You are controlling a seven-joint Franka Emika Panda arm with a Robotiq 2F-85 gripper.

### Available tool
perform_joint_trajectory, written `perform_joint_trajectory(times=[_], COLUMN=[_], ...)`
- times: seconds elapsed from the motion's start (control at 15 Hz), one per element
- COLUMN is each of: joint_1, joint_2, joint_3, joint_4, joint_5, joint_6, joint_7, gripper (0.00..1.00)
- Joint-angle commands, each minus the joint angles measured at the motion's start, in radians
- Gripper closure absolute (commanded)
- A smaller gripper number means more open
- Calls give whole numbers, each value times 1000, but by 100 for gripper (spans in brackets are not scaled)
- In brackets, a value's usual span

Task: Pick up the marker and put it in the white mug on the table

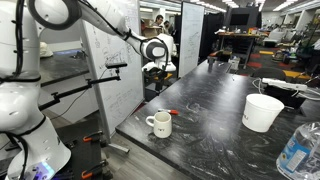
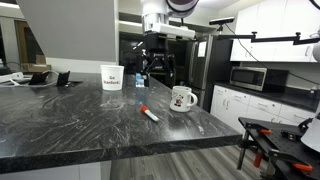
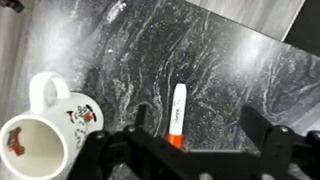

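Note:
I need to move my gripper down next, until its fingers are around the marker's middle (image 3: 178, 115).
The marker (image 3: 177, 113) is a short white stick with a red-orange end, lying flat on the black marbled table (image 3: 230, 60). It also shows in an exterior view (image 2: 148, 113) and as a small red speck in an exterior view (image 1: 172, 112). The white mug (image 3: 45, 130) stands upright and empty beside it, with a dark and red print on its side; both exterior views show it (image 1: 159, 124) (image 2: 181, 98). My gripper (image 3: 195, 125) is open and empty. It hangs well above the table, over the marker (image 1: 155, 68) (image 2: 153, 68).
A larger handleless white tub (image 1: 262, 112) (image 2: 112, 77) stands farther along the table. A plastic water bottle (image 1: 300, 150) stands near one corner. The table edge (image 1: 130, 135) runs close to the mug. A whiteboard (image 1: 110, 60) stands beside the table.

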Motion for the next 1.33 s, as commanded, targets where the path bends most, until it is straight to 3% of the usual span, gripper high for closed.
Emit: perform_joint_trajectory(times=[0.0,0.8,1.27], joint_1=[20,12,10], joint_2=[108,309,318], joint_3=[-21,-62,-77], joint_4=[119,227,204], joint_5=[41,154,167], joint_6=[-41,17,88], joint_7=[-17,-4,-28], gripper=[0,3,8])
